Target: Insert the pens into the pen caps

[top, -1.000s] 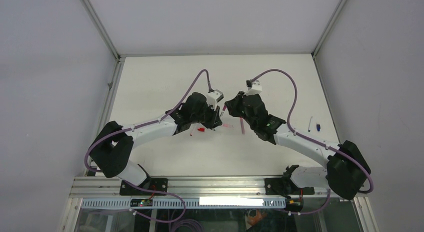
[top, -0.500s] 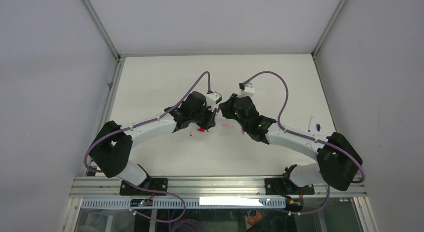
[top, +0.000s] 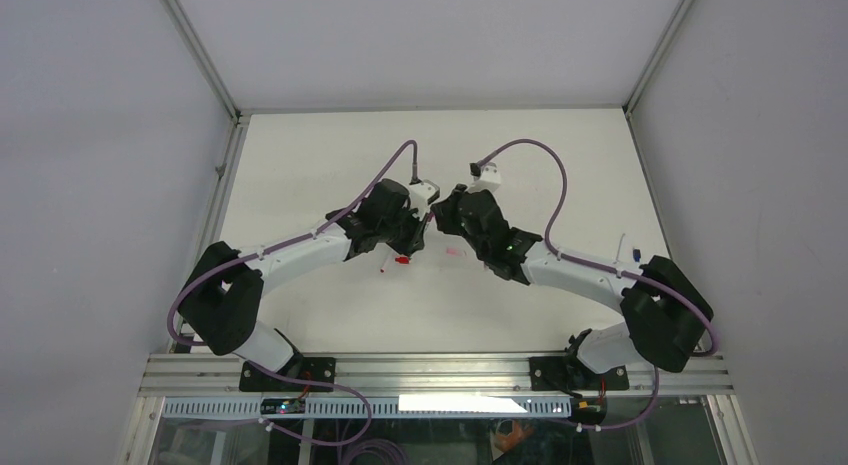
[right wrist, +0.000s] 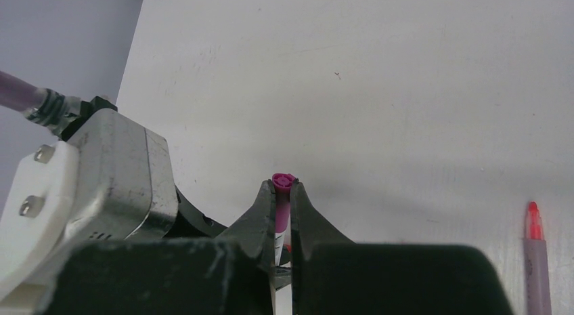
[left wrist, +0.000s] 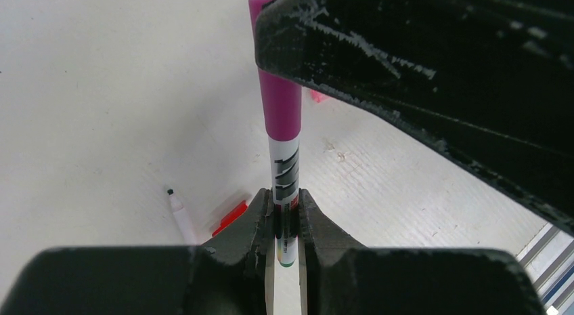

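Observation:
I should next lower the capped pen to the bare tabletop beside the uncapped pen, below my left gripper and to its left in the top view, and release it.
My left gripper (left wrist: 285,196) is shut on a white pen (left wrist: 285,173) with black print and a green rear end. It holds the pen upright. A magenta pen cap (left wrist: 283,101) sits over the pen's top end. My right gripper (right wrist: 285,186) is shut on that magenta cap (right wrist: 283,193). In the top view the two grippers, left (top: 420,221) and right (top: 438,217), meet tip to tip above the middle of the table. An uncapped white pen (left wrist: 179,213) and a red cap (left wrist: 230,217) lie on the table below my left gripper.
A pink cap (top: 455,252) lies just right of the red cap (top: 401,257). A pink pen with a red tip (right wrist: 536,257) lies on the table to the right in the right wrist view. A white pen (top: 621,247) and a dark blue cap (top: 636,253) lie by the right edge.
My right arm has swung left and closed the gap to my left gripper. The magenta cap now sits on the pen's end. My left arm shifted slightly left and back.

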